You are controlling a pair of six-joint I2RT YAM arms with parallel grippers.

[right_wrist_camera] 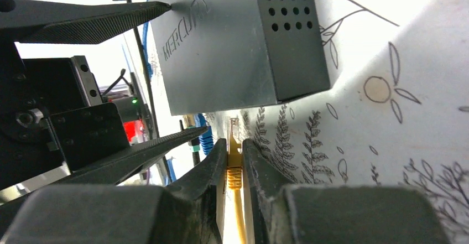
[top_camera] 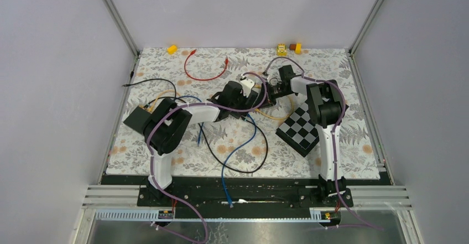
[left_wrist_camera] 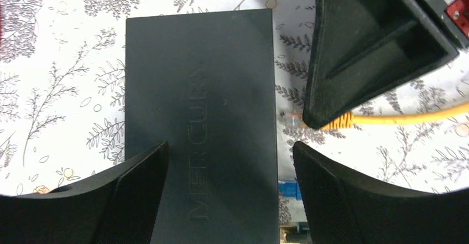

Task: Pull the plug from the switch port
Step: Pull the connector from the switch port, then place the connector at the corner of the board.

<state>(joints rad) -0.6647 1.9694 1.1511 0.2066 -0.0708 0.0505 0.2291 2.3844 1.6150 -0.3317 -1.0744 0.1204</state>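
Observation:
The plug's tip is off the switch, so the robot's right gripper will next move up and outward to the open mat by the yellow blocks and release the plug there.
The black Mercury switch (left_wrist_camera: 199,117) lies flat on the flowered mat and also shows in the right wrist view (right_wrist_camera: 232,45). My left gripper (left_wrist_camera: 229,172) is open and straddles the switch. One finger (left_wrist_camera: 138,188) is at the switch's left edge, and the other (left_wrist_camera: 343,194) is a small gap off its right side. My right gripper (right_wrist_camera: 233,144) is shut on the yellow plug (right_wrist_camera: 233,169). In the left wrist view the plug's clear tip (left_wrist_camera: 288,119) sits just off the switch's side, with the yellow cable (left_wrist_camera: 409,118) trailing right. A blue plug (left_wrist_camera: 288,189) is still in the switch.
A black-and-white chequered board (top_camera: 301,130) lies right of centre. A second black box (top_camera: 135,119) sits at the left. A red cable (top_camera: 202,69), blue cable (top_camera: 243,144) and black cable (top_camera: 221,155) loop over the mat. Yellow blocks (top_camera: 172,49) sit at the back edge.

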